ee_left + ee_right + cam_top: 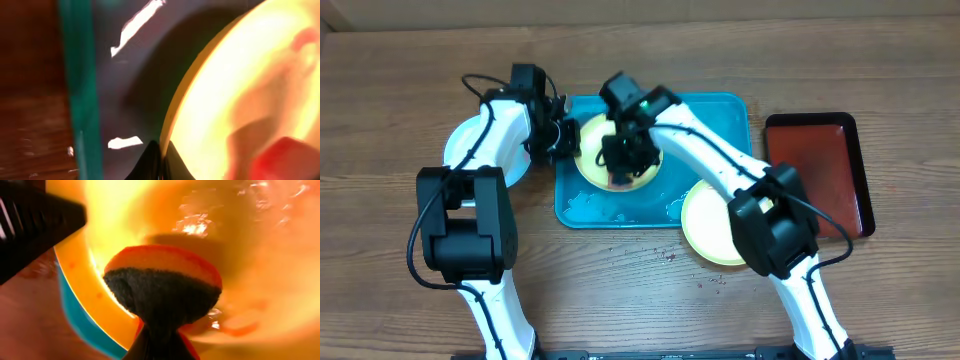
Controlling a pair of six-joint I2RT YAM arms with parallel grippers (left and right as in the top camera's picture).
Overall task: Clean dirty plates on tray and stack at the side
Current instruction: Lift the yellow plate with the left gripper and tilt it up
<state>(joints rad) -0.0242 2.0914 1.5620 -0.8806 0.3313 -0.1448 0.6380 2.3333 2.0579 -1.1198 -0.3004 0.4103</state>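
My left gripper lifts next, moves left in the overhead view, lowers its plate on top and releases, since the pale blue-white plate (pixel 460 150) lies beside the tray.
A yellow-green plate (pixel 588 168) lies on the left part of the turquoise tray (pixel 720 120). My left gripper (pixel 568 138) is shut on this plate's left rim; in the left wrist view the jaws (pixel 161 161) pinch the plate's edge (pixel 235 75) inside the tray's rim (pixel 80 75). My right gripper (pixel 625 165) is shut on an orange sponge with a dark scouring side (pixel 162 280) and presses it onto the wet plate (pixel 260 255). A second yellow-green plate (pixel 705 225) lies at the tray's lower right corner. A pale blue-white plate (pixel 460 150) lies on the table left of the tray, partly under my left arm.
A dark red, black-rimmed tray (pixel 815 170) lies to the right of the turquoise tray. Water puddles (pixel 620 210) sit on the turquoise tray's front part. Small red specks (pixel 665 255) dot the wooden table in front of it.
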